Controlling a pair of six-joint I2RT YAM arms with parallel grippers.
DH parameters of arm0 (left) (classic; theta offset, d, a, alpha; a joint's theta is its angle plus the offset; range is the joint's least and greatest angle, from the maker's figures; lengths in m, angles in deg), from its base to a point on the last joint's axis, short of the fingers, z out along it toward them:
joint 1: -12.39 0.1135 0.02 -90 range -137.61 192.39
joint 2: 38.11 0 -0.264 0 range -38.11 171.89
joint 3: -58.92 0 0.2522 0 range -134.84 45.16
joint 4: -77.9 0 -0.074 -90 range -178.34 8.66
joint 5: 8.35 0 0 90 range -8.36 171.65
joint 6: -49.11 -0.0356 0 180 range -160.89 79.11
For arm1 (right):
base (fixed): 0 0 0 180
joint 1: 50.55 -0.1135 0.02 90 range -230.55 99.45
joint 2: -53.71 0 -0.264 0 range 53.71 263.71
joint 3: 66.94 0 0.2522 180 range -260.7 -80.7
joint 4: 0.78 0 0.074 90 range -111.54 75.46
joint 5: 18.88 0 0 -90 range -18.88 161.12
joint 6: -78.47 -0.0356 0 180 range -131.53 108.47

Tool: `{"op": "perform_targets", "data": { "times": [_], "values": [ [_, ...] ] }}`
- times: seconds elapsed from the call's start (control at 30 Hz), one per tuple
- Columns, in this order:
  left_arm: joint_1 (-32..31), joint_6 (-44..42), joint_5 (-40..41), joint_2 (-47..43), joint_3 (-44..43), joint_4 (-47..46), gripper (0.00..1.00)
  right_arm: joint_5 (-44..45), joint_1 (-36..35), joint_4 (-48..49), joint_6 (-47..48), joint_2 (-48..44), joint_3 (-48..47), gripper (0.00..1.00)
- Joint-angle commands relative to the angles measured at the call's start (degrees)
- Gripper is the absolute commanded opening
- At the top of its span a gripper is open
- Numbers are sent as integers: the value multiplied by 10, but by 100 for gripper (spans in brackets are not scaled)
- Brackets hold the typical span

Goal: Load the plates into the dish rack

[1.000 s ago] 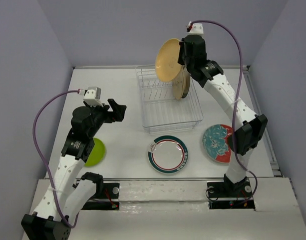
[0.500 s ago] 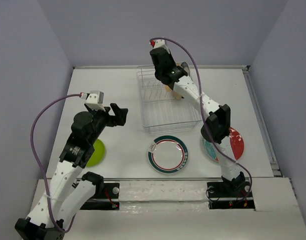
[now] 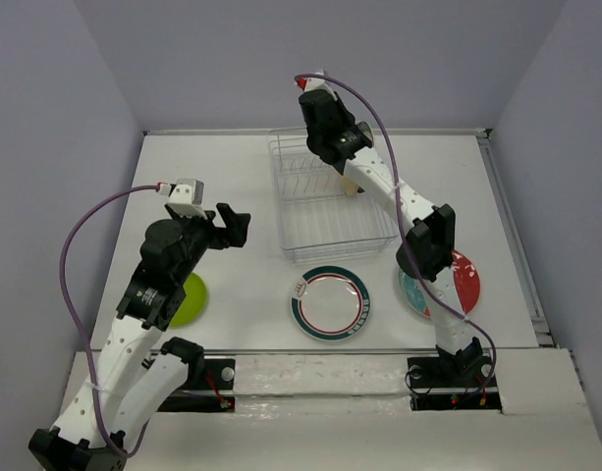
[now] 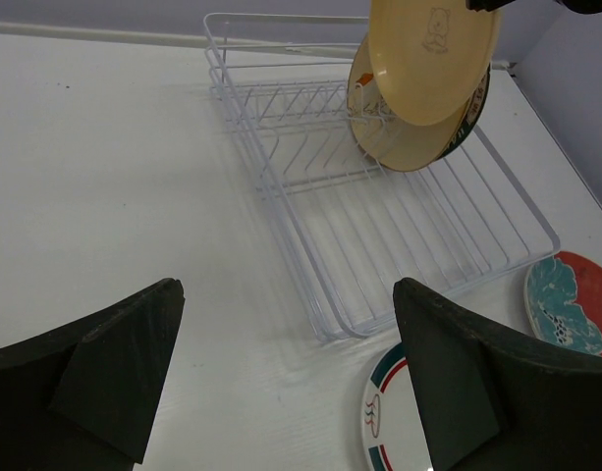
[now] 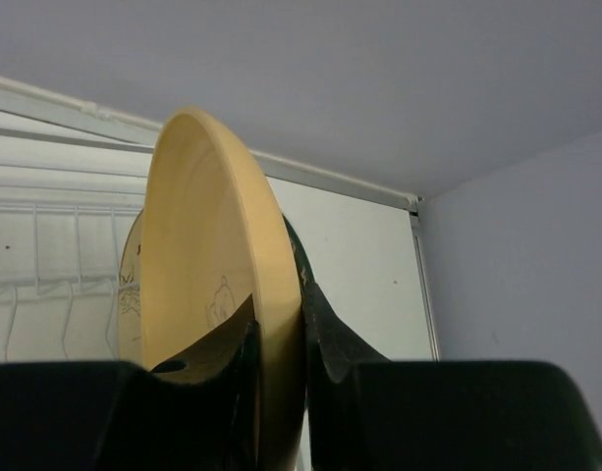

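Observation:
I need to move my right gripper down toward the rack slot [image 3: 338,187] beside the cream bird plate next and release the orange-tan plate's rim, because the orange-tan plate hangs above the rack's wires.
My right gripper [image 5: 279,353] is shut on the rim of the orange-tan plate [image 5: 202,275] and holds it upright over the back of the dish rack [image 3: 330,211]. In the left wrist view the orange-tan plate [image 4: 428,54] hangs just in front of the cream bird plate [image 4: 404,142] and the dark-rimmed plate [image 4: 477,98], which both stand in the rack [image 4: 399,226]. From the top, my right gripper [image 3: 338,157] hides most of them. My left gripper [image 3: 232,228] is open and empty, left of the rack.
The white plate with teal-red rim [image 3: 330,302] lies in front of the rack. The teal-and-red floral plate [image 3: 453,285] lies at the right, partly under my right arm. The lime green plate [image 3: 190,299] lies at the left, partly under my left arm.
My right arm has swung the orange-tan plate from high behind the rack down and left over the rack's back rows. My left gripper has shifted slightly.

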Motion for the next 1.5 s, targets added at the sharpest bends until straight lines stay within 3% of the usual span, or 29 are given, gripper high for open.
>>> {"op": "perform_targets", "data": {
  "times": [0.0, 0.47, 0.63, 0.7, 0.8, 0.83, 0.97, 1.07, 1.33, 1.47],
  "values": [
    [-4, -10, 4, -2, -12, -15, 99, 16, -3, 46, 19, -33, 20, 7],
    [-3, -9, 6, 5, -10, -15, 99, -50, -3, 43, -65, -7, 70, 7],
    [-3, 10, -53, 32, -3, -32, 99, -71, -3, 36, -97, -5, 70, 8],
    [-3, 24, -94, 53, -3, -28, 99, -85, -3, 33, -107, -8, 76, 13],
    [-3, 53, -151, 94, 3, -23, 99, -104, 8, 30, -152, -24, 92, 36],
    [-3, 64, -188, 99, 9, -24, 99, -114, 8, 30, -163, -31, 98, 51],
    [-5, 123, -243, 123, 65, -49, 99, -137, 13, 30, -184, -61, 113, 69],
    [-16, 146, -243, 139, 115, -78, 99, -137, 13, 30, -184, -75, 113, 78],
    [-105, 183, -173, 203, 138, -105, 99, -164, 13, 30, -189, -151, 157, 82],
    [-144, 212, -163, 250, 161, -145, 96, -192, 13, 35, -200, -208, 210, 89]
  ]
}}
